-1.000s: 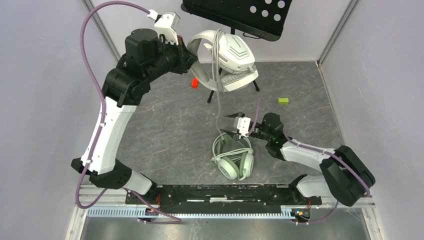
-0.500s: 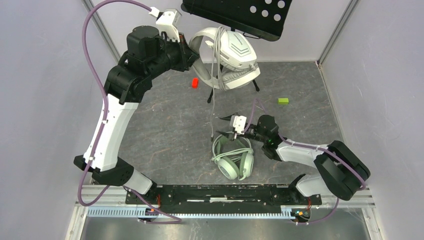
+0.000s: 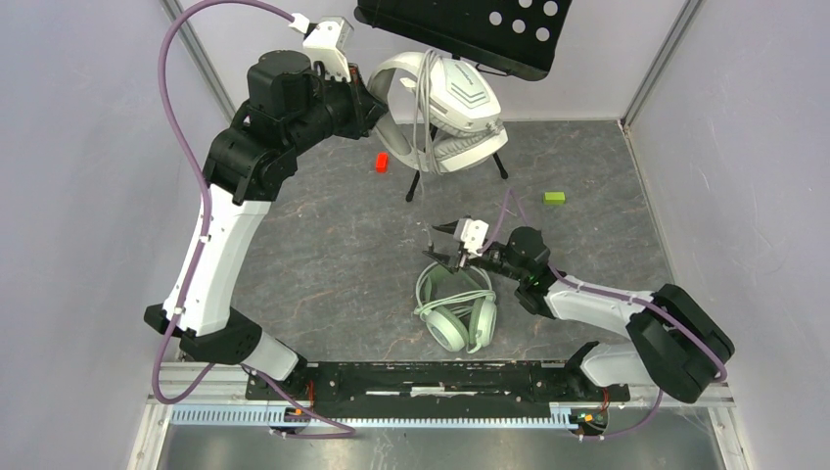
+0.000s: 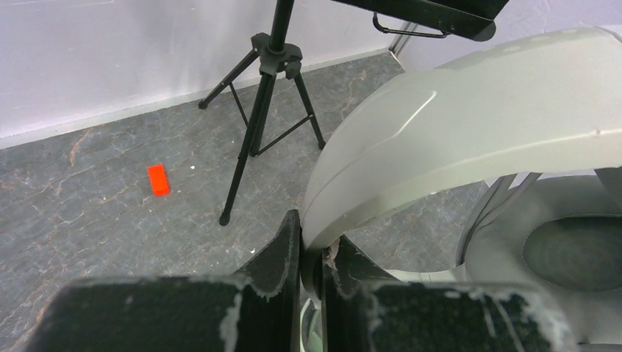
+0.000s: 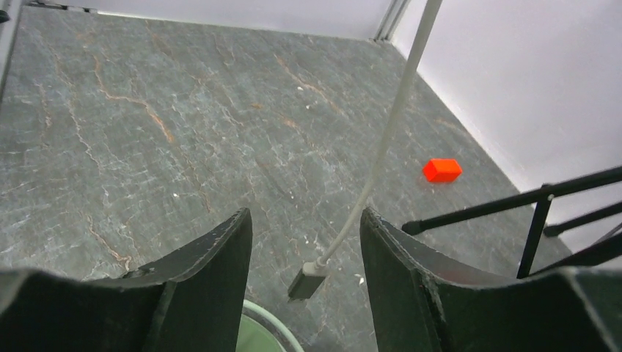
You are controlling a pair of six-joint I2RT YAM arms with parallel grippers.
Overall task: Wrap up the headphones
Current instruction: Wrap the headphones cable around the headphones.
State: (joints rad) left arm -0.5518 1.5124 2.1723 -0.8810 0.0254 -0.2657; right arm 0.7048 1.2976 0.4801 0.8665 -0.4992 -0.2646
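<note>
The cable's end is already dangling between my right gripper's spread fingers. My right gripper will first move slightly toward that end, to close just above the plug [image 3: 428, 231] [image 5: 328, 254].
The white-grey headphones [image 3: 455, 108] with chevron earcups hang in the air at the back, their pale cable [image 3: 425, 117] looped over them. My left gripper [image 3: 375, 106] is shut on their headband [image 4: 455, 125], pinched between the fingers [image 4: 282, 253]. The cable [image 5: 389, 139] drops down, and its plug [image 5: 306, 280] dangles free between the spread fingers of my open right gripper [image 5: 304, 220], touching neither. That gripper [image 3: 445, 245] hovers just above the mint-green headphones [image 3: 455, 313], which lie flat on the table.
A black perforated stand top [image 3: 470, 29] on a tripod [image 4: 264, 110] stands at the back, close behind the lifted headset. A red block [image 3: 381, 163] and a green block [image 3: 554, 198] lie on the grey floor. Walls close in on both sides.
My right gripper has slid a little left, so the hanging cable's end now sits between its fingers. The left arm held the white-grey headset practically still.
</note>
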